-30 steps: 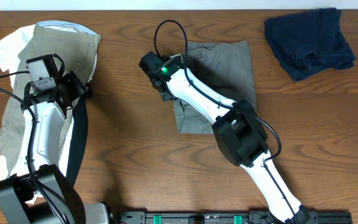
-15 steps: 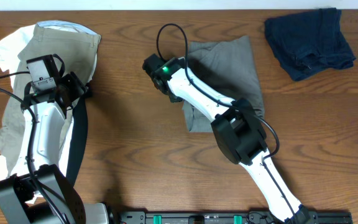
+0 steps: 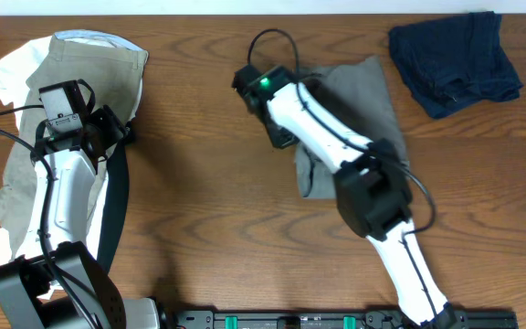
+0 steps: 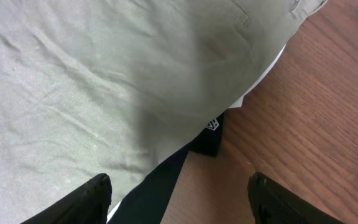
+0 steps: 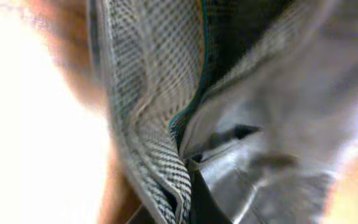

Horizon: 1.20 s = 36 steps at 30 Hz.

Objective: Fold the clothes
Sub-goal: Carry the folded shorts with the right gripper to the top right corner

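Note:
The dark navy garment (image 3: pixel 456 64) lies uncovered, so I will lift my right gripper to the right in the overhead view, lower the shorts onto it and let go.
Dark grey shorts (image 3: pixel 373 100) lie bunched at the table's back middle. My right gripper (image 3: pixel 283 137) is shut on their left edge, and the arm lies across them. In the right wrist view the pale speckled waistband lining (image 5: pixel 148 106) and grey cloth (image 5: pixel 291 124) fill the frame right at the right gripper (image 5: pixel 188 193). Khaki-olive shorts (image 3: pixel 89 55) lie on a white piece (image 3: pixel 12 68) at the far left. My left gripper (image 4: pixel 179 205) hangs open above the right edge of the khaki-olive shorts (image 4: pixel 104 93), holding nothing.
A dark navy garment (image 3: pixel 455 59) lies crumpled at the back right corner. A navy strip (image 3: pixel 117 210) shows under the left pile, seen also in the left wrist view as a navy strip (image 4: pixel 160 193). Bare wooden table (image 3: pixel 199 228) lies between the two arms.
My right gripper has shut on the grey shorts' left edge and moved right and back, dragging the shorts to the right. The left arm has not moved.

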Available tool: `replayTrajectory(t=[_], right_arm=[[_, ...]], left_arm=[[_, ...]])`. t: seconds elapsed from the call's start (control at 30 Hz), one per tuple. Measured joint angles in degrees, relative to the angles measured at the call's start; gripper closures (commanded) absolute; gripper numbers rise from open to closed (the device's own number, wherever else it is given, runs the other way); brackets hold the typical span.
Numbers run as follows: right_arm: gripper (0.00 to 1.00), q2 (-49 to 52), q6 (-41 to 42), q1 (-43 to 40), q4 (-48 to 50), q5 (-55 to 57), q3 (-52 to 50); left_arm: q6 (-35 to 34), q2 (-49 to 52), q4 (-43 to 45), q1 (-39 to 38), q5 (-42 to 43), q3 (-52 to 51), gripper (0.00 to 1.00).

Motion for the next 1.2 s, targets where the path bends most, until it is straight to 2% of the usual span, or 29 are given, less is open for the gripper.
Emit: replayTrajectory(t=[0.37,0.67,0.83,1.03,1.2], right_arm=[[0.99,-24.7,-27.9,-4.8,-0.9,-1.4,-0.2],[0.99,-28.3,-55.6,-13.0,0.6,-1.0,-0.3],[0.99,-28.3,-66.2,-18.9,13.0,-0.7,-0.4],[0.99,-28.3,-74.1,-26.8,26.5,-2.4,-0.5],[0.99,-28.3,-82.2,-36.3,31.8,-14.6,-0.5]], left_arm=[[0.0,0.0,0.0,0.0,0.0,0.0,0.28],[-0.8,0.0,0.0,0.0,0.0,0.0,0.28],[-0.8,0.0,0.0,0.0,0.0,0.0,0.28],[-0.8,0.0,0.1,0.0,0.0,0.0,0.28],[-0.8,0.0,0.9,0.0,0.0,0.0,0.28]])
